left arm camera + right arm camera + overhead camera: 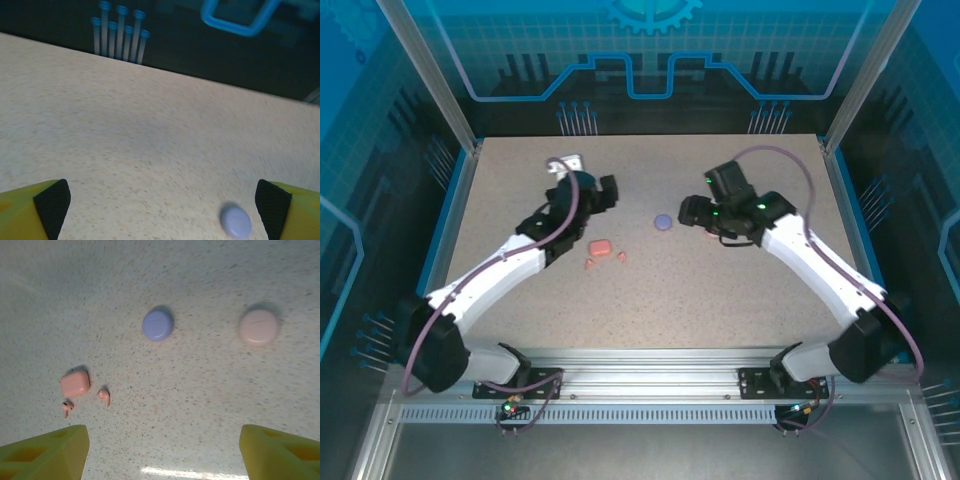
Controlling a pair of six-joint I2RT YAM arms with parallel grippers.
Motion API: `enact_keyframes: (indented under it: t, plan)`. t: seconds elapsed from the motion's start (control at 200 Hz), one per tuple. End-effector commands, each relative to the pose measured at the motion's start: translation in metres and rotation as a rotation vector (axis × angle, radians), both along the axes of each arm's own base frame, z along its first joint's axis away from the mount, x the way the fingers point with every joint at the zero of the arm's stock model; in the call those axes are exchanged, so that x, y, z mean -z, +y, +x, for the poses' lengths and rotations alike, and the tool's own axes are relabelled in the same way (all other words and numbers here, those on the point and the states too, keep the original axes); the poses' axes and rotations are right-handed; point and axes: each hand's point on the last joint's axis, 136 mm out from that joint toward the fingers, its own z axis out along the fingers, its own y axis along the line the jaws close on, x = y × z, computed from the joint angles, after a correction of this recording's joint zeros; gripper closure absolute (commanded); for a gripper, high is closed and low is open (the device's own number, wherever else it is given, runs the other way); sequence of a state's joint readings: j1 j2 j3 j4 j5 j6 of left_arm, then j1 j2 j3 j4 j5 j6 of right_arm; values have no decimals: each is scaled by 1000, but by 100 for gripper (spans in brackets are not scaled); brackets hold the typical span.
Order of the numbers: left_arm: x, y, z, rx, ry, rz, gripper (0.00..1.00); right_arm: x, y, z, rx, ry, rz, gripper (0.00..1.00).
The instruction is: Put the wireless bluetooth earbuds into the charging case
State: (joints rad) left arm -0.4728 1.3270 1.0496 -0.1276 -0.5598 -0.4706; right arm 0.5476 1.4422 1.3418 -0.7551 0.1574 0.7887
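The coral case lies shut, its earbuds outside. My right gripper moves across past the purple case (663, 221) and down onto the short ends of the coral case (599, 247) next.
Two coral-orange earbuds (104, 396) (66, 407) lie loose on the table beside a closed coral case (75, 383); the top view shows the same case (599, 247) with the buds (621, 257) (588, 263) in front of it. A closed round purple case (157, 324) (663, 221) (235, 221) lies mid-table. A round pale pink case (258, 326) sits apart from it. My left gripper (608, 190) (162, 200) hovers open left of the purple case, holding nothing. My right gripper (692, 212) (162, 450) hovers open to its right, also holding nothing. Pink and purple buds are out of view.
The speckled beige tabletop (720, 290) is bounded by a blue rim and aluminium posts (430, 75). Dark panel walls stand behind the far edge (200, 55). Open tabletop lies in front of the coral case.
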Motion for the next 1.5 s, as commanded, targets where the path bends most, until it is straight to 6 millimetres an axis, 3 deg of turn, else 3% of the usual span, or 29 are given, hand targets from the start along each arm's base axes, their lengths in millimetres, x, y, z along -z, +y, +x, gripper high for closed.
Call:
enact_keyframes:
  t: [0.0, 0.255, 0.415, 0.485, 0.495, 0.6, 0.955, 1.496]
  plan:
    - [-5, 33, -7, -87, -26, -155, 1, 10, 36, 13, -41, 19, -48, 21]
    - [6, 87, -16, -198, 32, -251, 1, 60, 128, 32, -191, 111, -233, 20]
    - [10, 111, -21, -306, 31, -320, 1, 94, 166, 38, -222, 161, -313, 20]
    - [13, 121, -23, -353, 42, -358, 1, 99, 182, 39, -234, 159, -312, 20]
    - [13, 123, -24, -358, 43, -362, 1, 108, 183, 39, -236, 171, -321, 20]
    - [16, 127, -26, -363, 49, -422, 1, 125, 203, 40, -255, 179, -330, 20]
    - [15, 118, -21, -281, 55, -483, 1, 162, 236, 40, -268, 182, -323, 21]
    - [36, 118, -23, -289, 79, -545, 1, 197, 242, 39, -245, 211, -344, 26]
